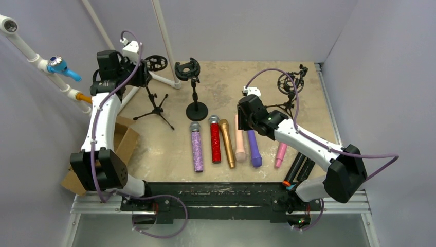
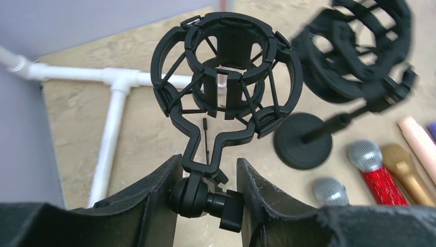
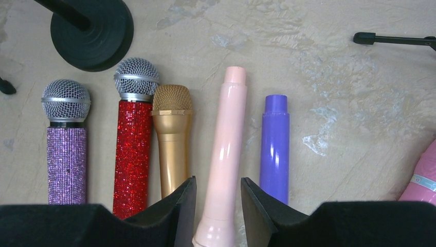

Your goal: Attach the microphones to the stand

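Observation:
The round-base stand is just to the right of the held tripod stand in the top view, so the left gripper next needs to bring the tripod stand to that side, closer to the microphones, and let go of it.
A tripod stand (image 1: pixel 154 108) at the back left carries a black shock mount (image 1: pixel 156 63). My left gripper (image 1: pixel 139 69) is shut on the swivel joint (image 2: pixel 198 198) under that mount (image 2: pixel 226 67); its fingers (image 2: pixel 154 200) press the joint and its knob from both sides. Several microphones lie side by side mid-table: purple glitter (image 1: pixel 196 147), red (image 1: pixel 215 140), gold (image 1: pixel 227 144), pale pink (image 1: pixel 240 146), purple (image 1: pixel 254 148). My right gripper (image 1: pixel 242 123) is shut and empty, well above the pale pink microphone (image 3: pixel 226 139).
A round-base stand (image 1: pixel 196 109) with a mount (image 1: pixel 187 69) stands behind the row. A third stand (image 1: pixel 289 82) is at the back right. A pink microphone (image 1: pixel 280 154) and black ones (image 1: pixel 301 167) lie to the right. A cardboard box (image 1: pixel 121 139) and white pipes (image 1: pixel 164 41) are on the left.

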